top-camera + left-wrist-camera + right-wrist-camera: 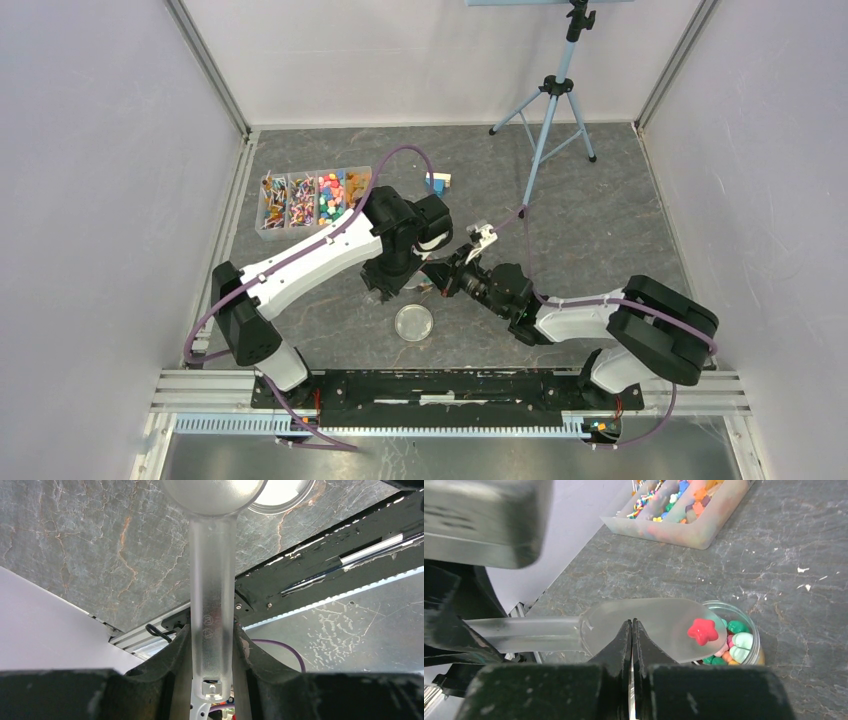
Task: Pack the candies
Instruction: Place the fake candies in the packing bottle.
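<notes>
I will next move my left gripper outward and then down to let go of the spoon on the tabletop between tray and block [398, 176]. That bare part of the tabletop lies outward of my gripper.
My left gripper [212, 630] is shut on the handle of a translucent plastic spoon [212, 580]. In the right wrist view the spoon's bowl [649, 627] carries one red star candy [702, 631], held over a small clear jar [751, 625] holding several green, pink, pale and orange candies [739, 642]. My right gripper [631, 624] is shut with its jaws pressed together, just in front of the spoon's bowl. In the top view both grippers, left [385, 280] and right [450, 273], meet at mid-table, and they hide the jar.
A divided clear tray [268, 232] of multicoloured candies sits at the back left, also in the right wrist view [704, 537]. A round clear lid [413, 322] lies near the front. A blue-and-white block [437, 181] and a tripod [548, 125] stand farther back.
</notes>
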Controlling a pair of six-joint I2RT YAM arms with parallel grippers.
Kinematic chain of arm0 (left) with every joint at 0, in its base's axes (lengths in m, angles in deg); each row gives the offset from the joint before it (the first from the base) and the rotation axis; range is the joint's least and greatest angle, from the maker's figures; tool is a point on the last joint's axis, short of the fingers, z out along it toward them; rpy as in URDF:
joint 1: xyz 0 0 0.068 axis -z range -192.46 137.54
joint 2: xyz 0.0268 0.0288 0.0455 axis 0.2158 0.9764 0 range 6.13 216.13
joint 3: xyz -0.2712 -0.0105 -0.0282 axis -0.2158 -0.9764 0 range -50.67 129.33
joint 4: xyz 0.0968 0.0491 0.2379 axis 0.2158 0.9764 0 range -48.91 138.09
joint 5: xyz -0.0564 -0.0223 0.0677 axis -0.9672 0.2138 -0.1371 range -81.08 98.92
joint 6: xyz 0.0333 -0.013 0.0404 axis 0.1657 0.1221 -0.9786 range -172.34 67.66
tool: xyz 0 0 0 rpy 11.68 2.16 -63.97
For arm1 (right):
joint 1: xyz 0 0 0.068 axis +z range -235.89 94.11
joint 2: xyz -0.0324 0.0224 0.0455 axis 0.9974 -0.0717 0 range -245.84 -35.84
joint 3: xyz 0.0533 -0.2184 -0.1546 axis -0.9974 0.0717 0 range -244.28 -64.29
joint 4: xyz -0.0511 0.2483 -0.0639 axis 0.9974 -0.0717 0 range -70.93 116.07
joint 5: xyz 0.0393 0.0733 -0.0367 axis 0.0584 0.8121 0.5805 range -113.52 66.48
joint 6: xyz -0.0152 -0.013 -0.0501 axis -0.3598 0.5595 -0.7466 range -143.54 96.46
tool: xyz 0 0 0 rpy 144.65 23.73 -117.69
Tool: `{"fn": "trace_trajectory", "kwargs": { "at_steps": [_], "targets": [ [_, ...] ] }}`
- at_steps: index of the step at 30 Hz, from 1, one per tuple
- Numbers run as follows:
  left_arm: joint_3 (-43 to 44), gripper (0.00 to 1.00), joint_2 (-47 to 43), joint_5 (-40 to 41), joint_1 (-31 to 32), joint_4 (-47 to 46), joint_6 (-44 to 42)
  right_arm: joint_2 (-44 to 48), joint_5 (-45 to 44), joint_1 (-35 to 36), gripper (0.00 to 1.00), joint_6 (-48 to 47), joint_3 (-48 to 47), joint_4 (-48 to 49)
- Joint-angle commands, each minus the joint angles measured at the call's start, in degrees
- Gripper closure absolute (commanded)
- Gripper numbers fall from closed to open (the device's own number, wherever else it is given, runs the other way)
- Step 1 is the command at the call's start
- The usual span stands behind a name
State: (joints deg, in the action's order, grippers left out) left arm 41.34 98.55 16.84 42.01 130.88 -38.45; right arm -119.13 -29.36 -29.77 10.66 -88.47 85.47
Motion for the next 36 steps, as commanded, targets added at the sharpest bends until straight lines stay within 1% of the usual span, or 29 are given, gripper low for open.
{"fn": "trace_trajectory", "kwargs": {
  "at_steps": [1,15,26,36],
  "targets": [
    [2.3,0.98,-0.2,0.4,0.3,4.5,2.6,-2.6,2.1,-0.3,1.0,2.8,-1.5,3.8],
    [3.4,0.98,1.2,2.0,0.3,4.5,3.2,-6.2,3.6,-0.1,1.0,4.1,-0.9,3.8],
    [5.6,0.98,0.6,4.0,0.2,4.5,3.7,-8.2,5.7,0.1,1.0,4.4,-3.0,2.5],
    [6.7,0.98,0.0,4.5,0.3,4.2,3.6,-6.4,4.9,0.4,1.0,3.6,-3.2,1.2]
  ]
}}
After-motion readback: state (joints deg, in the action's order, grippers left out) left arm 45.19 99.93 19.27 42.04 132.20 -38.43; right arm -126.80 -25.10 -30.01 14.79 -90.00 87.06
